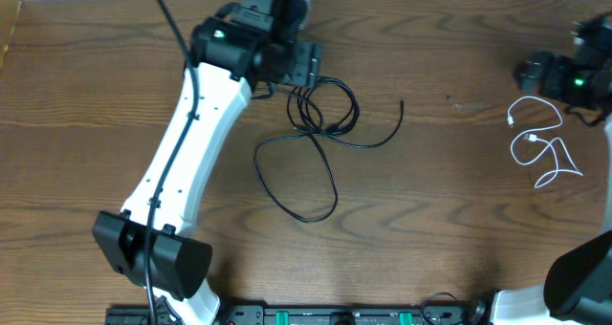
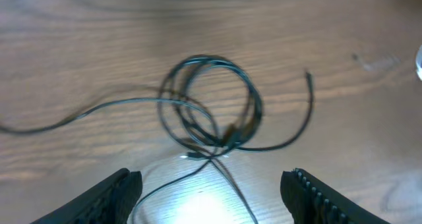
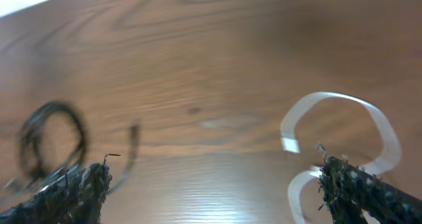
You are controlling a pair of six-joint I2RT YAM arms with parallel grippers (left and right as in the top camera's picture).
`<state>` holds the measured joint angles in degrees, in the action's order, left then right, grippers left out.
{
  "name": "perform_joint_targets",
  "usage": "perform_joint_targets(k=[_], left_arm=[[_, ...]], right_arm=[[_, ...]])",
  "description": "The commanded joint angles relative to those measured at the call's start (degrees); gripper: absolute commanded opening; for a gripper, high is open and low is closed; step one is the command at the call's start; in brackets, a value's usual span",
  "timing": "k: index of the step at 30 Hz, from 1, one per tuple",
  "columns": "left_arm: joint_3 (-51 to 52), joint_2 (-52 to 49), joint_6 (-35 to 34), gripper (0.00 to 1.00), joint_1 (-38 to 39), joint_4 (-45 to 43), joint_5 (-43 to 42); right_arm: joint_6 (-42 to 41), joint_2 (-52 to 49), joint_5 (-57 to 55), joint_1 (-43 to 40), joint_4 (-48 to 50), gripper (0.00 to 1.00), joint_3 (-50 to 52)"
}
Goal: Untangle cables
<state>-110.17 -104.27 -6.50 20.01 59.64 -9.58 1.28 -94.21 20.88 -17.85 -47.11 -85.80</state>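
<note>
The crossing [image 2: 170,182] is below and back of my left gripper. My left gripper should next go down and back toward the part of the larger loop by it, turning, and close clear of the coil [image 2: 211,109].
The black cables [image 1: 320,124] lie tangled on the wooden table, coiled in small loops at the top with a larger loop trailing toward the front and one free end to the right. In the left wrist view the coil [image 2: 211,109] lies just ahead of the fingers. My left gripper [image 1: 308,69] is open and empty, hovering at the coil's upper left, its fingers [image 2: 211,191] still well above the strands. The short white cable [image 1: 540,141] lies loose at the far right, also in the right wrist view [image 3: 343,128]. My right gripper [image 3: 214,184] is open and empty, just above the white cable [image 1: 547,76].
The left arm's white link [image 1: 186,143] crosses the table's left half diagonally, its base [image 1: 153,253] at the front. The right arm's base [image 1: 583,282] sits at the front right corner. The table's far edge runs along the top.
</note>
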Motion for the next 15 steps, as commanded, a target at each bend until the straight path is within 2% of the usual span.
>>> perform_joint_targets(k=[1,11,12,15], left_arm=[[3.6,-0.4,-5.9,0.73,-2.8,0.5,1.3],[10.7,-5.3,-5.8,0.72,-4.1,0.5,1.2],[10.9,-5.9,-4.5,0.72,-4.1,0.5,1.0],[11.4,-9.0,10.9,0.72,-4.2,2.2,-3.9]], right_arm=[[2.6,0.4,3.3,6.3,0.2,0.99,-0.6],[1.3,0.3,3.1,12.8,1.5,0.99,-0.5],[1.3,0.3,3.1,13.0,1.5,0.99,-0.5],[1.4,0.3,3.0,13.7,1.5,0.99,-0.5]])
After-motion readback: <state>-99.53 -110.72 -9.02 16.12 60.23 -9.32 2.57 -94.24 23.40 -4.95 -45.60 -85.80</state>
